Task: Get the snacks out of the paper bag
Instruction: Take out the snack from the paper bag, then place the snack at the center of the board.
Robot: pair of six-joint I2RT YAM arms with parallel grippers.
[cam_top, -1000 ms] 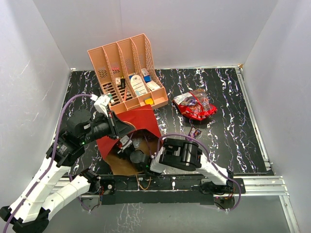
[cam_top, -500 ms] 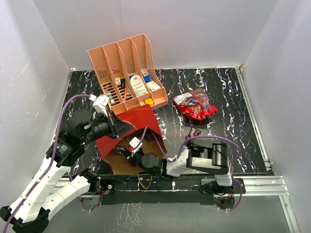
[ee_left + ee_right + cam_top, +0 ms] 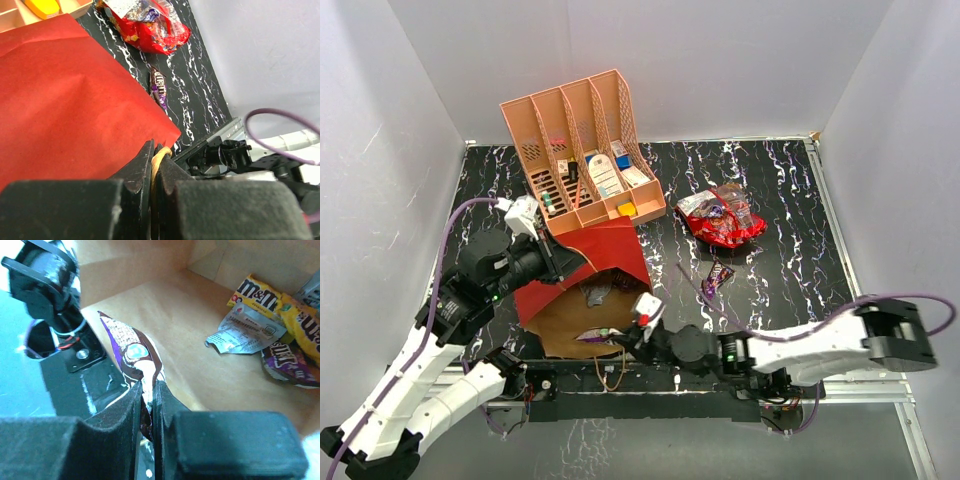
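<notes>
My right gripper should swing outward over the clear tabletop beside the dark candy pack, to its right in the top view, then lower to release.
The paper bag (image 3: 610, 245) lies on its side, red outside, its brown inside (image 3: 565, 318) open toward the near edge. My left gripper (image 3: 563, 268) is shut on its tan cord handle (image 3: 159, 156), over the red wall (image 3: 65, 100). My right gripper (image 3: 620, 337) is at the bag's mouth, shut on a purple and brown candy pack (image 3: 131, 352), also seen from above (image 3: 592, 336). Deeper in the bag lie yellow packs (image 3: 257, 290), a silvery wrapper (image 3: 245, 332) and a purple pack (image 3: 287, 362). A shiny red bag (image 3: 723, 217) and a dark candy pack (image 3: 718, 275) lie on the table to the right.
The salmon-pink organizer (image 3: 582, 150) with small boxes and cards stands just behind the paper bag. White walls close in the black marbled table (image 3: 790, 260). The arm bases and a metal rail (image 3: 860, 375) run along the near edge.
My right gripper has drawn back from deep in the bag to its mouth, bringing the purple pack with it. The right arm has stretched out to the right. The left gripper still holds the handle.
</notes>
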